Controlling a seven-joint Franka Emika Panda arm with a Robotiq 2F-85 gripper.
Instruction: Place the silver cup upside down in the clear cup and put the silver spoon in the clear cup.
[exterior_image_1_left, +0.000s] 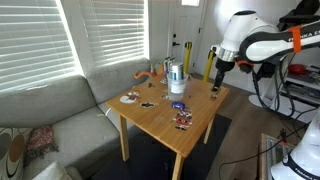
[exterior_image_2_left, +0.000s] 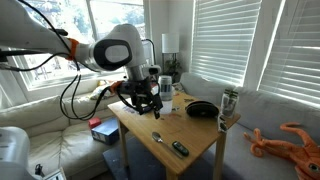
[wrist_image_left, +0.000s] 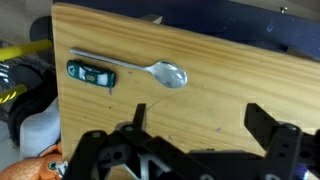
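The spoon's bowl (exterior_image_2_left: 156, 135) (wrist_image_left: 171, 75) is the end of the spoon closest to the gripper's open fingers, so the robot will next lower the gripper toward the table and move it onto that end, toward the top of the wrist view.
The silver spoon (wrist_image_left: 150, 70) lies flat on the wooden table (wrist_image_left: 220, 70), bowl to the right; it also shows in an exterior view (exterior_image_2_left: 157, 138). My gripper (wrist_image_left: 200, 125) is open and empty, hovering above bare table short of the spoon, and it shows in both exterior views (exterior_image_1_left: 216, 80) (exterior_image_2_left: 150, 103). The clear cup (exterior_image_1_left: 178, 87) (exterior_image_2_left: 228, 111) stands near the table's back edge. The silver cup (exterior_image_1_left: 175, 69) (exterior_image_2_left: 163, 92) appears to sit in it, but I cannot tell which way up.
A small green-blue object (wrist_image_left: 90, 74) (exterior_image_2_left: 178, 149) lies at the spoon's handle end. A black glasses case (exterior_image_2_left: 203, 109) sits near the cups. An orange toy octopus (exterior_image_2_left: 290, 140) lies on the sofa. An upright yellow stick (exterior_image_1_left: 189, 55) stands behind the table.
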